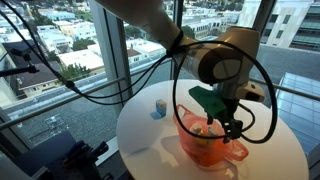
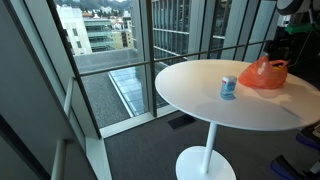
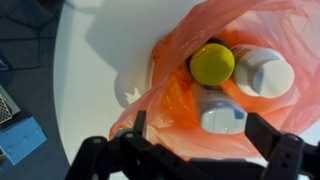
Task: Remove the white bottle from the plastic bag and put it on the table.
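Note:
My gripper lowers and shifts toward the right in the wrist view around the white bottle's top [image 3: 223,119] next, as it sits off-centre between my open fingers.
An orange plastic bag [image 3: 190,120] lies open on the round white table [image 3: 100,60]; it also shows in both exterior views [image 1: 210,148] [image 2: 265,74]. In the wrist view a white bottle [image 3: 220,110] lies inside it, beside a yellow-capped item [image 3: 212,63] and another white-capped bottle [image 3: 262,72]. My gripper [image 3: 198,135] is open, its fingers straddling the bag around the near white bottle, just above it. In an exterior view the gripper [image 1: 228,125] hangs over the bag's mouth.
A small blue and white container [image 1: 158,109] [image 2: 228,87] stands on the table apart from the bag. Black cables [image 1: 255,80] loop around the arm. Glass windows and a railing stand beside the table. A blue object [image 3: 20,138] lies on the floor below.

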You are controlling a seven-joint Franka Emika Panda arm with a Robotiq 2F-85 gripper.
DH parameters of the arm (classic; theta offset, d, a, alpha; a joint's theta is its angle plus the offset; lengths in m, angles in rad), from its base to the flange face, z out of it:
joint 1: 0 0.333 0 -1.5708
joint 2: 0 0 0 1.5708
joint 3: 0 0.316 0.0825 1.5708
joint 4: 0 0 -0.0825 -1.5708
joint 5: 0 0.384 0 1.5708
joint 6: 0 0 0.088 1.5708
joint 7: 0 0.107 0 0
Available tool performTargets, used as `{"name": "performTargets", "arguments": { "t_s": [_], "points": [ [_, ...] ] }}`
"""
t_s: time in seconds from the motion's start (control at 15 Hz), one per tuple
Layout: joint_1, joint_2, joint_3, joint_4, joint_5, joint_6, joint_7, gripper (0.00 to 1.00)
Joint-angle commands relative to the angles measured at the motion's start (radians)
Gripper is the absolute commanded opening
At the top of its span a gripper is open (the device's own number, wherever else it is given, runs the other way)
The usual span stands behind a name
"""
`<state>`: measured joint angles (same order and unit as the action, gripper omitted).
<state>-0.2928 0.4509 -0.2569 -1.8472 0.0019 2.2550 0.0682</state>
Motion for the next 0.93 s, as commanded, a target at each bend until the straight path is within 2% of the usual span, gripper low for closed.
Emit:
{"name": "performTargets", "arguments": {
  "t_s": [0.0, 0.33, 0.87],
  "points": [
    [0.002, 0.057, 0.000, 0.064, 0.005, 0.003, 0.044, 1.00],
    [0.005, 0.095, 0.007, 0.098, 0.006, -0.005, 0.052, 1.00],
    [0.017, 0.079, 0.018, 0.093, 0.005, 0.002, 0.047, 1.00]
  ]
}}
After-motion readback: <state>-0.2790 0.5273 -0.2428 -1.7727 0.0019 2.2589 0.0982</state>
